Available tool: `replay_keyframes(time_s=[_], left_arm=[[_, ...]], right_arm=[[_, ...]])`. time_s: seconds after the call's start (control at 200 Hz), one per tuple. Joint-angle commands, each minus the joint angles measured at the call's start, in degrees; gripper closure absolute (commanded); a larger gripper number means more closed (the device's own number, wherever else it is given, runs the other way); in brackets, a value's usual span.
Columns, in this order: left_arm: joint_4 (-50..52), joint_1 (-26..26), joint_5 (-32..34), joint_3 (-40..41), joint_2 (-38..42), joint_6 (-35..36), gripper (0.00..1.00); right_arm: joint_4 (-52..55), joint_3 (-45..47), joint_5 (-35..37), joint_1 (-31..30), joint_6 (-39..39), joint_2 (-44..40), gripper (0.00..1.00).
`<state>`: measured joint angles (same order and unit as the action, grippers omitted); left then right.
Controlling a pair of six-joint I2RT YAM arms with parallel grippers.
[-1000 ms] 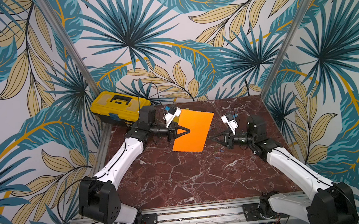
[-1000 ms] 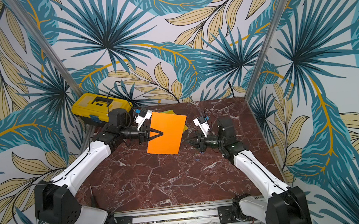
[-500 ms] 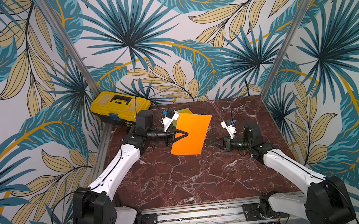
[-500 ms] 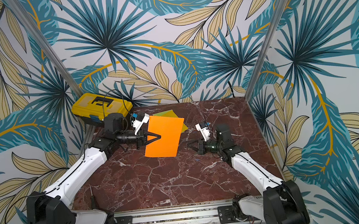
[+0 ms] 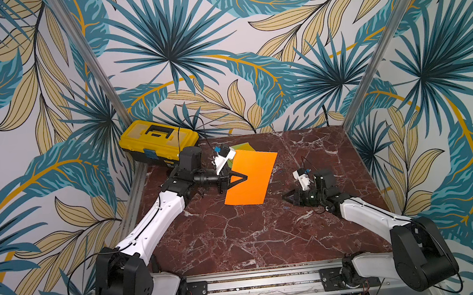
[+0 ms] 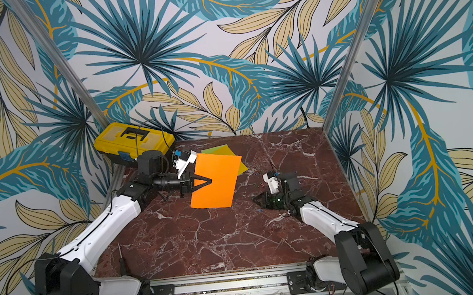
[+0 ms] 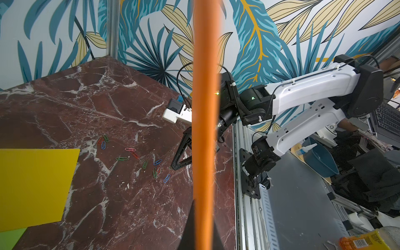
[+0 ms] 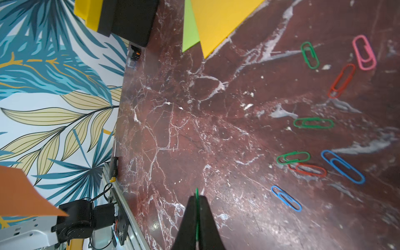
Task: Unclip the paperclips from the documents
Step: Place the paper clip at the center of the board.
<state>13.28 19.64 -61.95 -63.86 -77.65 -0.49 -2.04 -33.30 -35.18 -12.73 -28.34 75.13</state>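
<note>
The green paperclip is already off the document. My right gripper will next lower its fingers to the bare marble by the smaller blue paperclip below it and let go of the green one.
The orange document hangs tilted above the table, and my left gripper is shut on its left edge. In the left wrist view the sheet runs edge-on between the shut jaws. My right gripper is low over the table on the right, shut on a green paperclip that sticks out past the fingertips. The yellow document and the lime green document lie flat at the back. Several loose coloured paperclips lie scattered on the marble.
A yellow toolbox stands at the back left corner. A thin dark tool lies near the front left edge. The marble table ends at aluminium rails in front and walls on three sides.
My right gripper has come down and forward, closer to the table among the loose clips. My left arm has shifted the orange sheet slightly toward the front.
</note>
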Motion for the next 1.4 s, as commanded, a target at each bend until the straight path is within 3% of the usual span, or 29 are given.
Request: replay_keyframes(time_s=[0.0,0.696,1.097,1.392], left_arm=[[-0.51,-0.48,0.17,0.64,1.71,0.13,1.0],[-0.51,-0.54,1.31,0.65,0.39,-0.11,1.0],[-0.53,-0.55,1.58,0.65,0.18,0.03,1.0],[-0.53,-0.59,1.92,0.49,-0.3,0.03,1.0]], right_arm=[[1.18,2.37,3.68,0.21,-3.45,1.65,0.94],[4.47,3.0,5.99,-0.13,-5.23,10.28,0.93],[8.43,2.63,8.72,-0.17,-4.3,7.88,0.7],[19.15,0.48,13.87,-0.54,-1.55,3.37,0.66]])
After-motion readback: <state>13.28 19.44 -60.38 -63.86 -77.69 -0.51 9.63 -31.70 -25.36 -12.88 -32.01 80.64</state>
